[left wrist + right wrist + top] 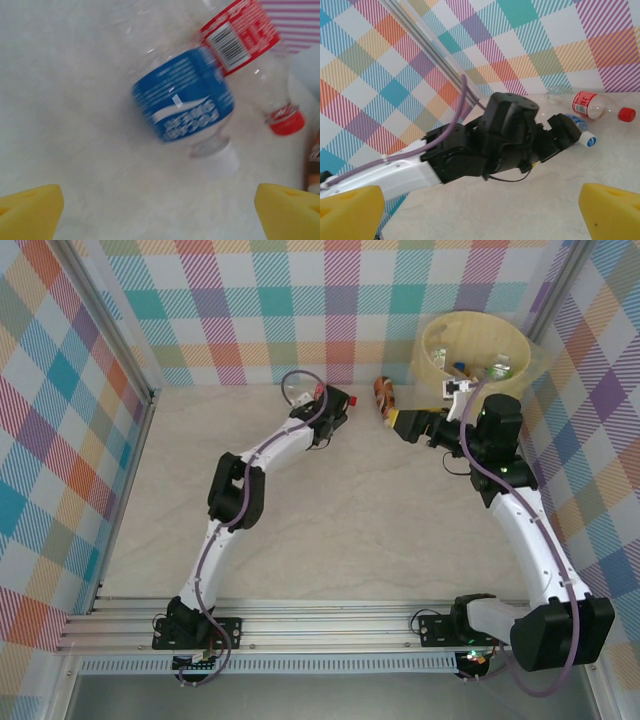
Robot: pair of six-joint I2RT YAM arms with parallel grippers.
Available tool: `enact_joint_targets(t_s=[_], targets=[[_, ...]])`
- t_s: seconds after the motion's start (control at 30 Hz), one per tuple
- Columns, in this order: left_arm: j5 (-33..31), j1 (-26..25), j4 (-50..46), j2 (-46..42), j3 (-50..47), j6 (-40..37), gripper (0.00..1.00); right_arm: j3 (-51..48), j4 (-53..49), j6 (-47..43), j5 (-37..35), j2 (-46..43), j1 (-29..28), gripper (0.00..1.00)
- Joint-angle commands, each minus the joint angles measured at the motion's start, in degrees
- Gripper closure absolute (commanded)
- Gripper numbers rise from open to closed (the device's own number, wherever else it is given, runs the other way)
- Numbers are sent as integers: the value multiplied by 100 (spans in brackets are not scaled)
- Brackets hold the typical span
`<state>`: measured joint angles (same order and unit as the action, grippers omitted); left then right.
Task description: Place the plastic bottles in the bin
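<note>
I should move my left gripper down and ahead until its open fingers are on both sides of the blue label [182,100], because the clear bottle is still beyond the gap between the fingers.
A clear bottle with a blue label [182,100] and white cap lies on the table just ahead of my left gripper [160,215]. That gripper is open, with nothing between its yellow pads [30,210]. Beside the first bottle lies a red-labelled bottle [240,32] with a red cap. From above, the left gripper [335,408] hangs over this pair at the back wall. My right gripper [396,420] stands open and empty beside an amber bottle [384,392]. Its wrist view looks across at the red-labelled bottle [585,104]. The pale-yellow bin [432,345] at the back right holds several bottles.
Plaid walls close the table at the back and on both sides. The left arm [485,145] stretches across the right wrist view. The bin stands in the back right corner against the wall, just behind the right arm's wrist [497,425].
</note>
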<state>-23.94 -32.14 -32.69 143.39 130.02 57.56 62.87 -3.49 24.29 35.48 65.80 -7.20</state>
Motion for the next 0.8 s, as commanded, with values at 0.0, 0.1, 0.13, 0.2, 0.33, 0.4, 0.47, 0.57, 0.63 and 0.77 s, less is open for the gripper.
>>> enact_joint_targets(t_s=[0.0,0.1,0.13,0.2,0.33,0.4,0.47,0.57,0.63,0.77], targets=[[-256,149,-472,730,1087,-187,3,-73,20,-215,-90,-85,11,0],[0,272,-443,1325,1854,-362,4,-60,-55,-215,-108,-71,8,0],[93,322,-480,1471,2046,-360,4,-57,-73,-223,-118,-67,9,0],[301,430,-546,1731,2328,-351,7,-32,-111,-245,-162,-53,14,0],[637,515,-358,1930,2415,-541,10,23,-152,-258,-195,-61,9,0],[728,526,-374,1982,2504,-670,14,40,-154,-257,-208,-50,10,0],[761,542,-473,1973,2510,-749,20,41,-161,-250,-228,-40,10,0],[748,552,-628,1903,2487,-894,29,49,-164,-258,-240,-36,13,0],[700,552,-692,1882,2479,-967,36,50,-155,-250,-244,-27,10,0],[644,553,-836,1767,2353,-997,45,42,-162,-242,-244,-32,8,0]])
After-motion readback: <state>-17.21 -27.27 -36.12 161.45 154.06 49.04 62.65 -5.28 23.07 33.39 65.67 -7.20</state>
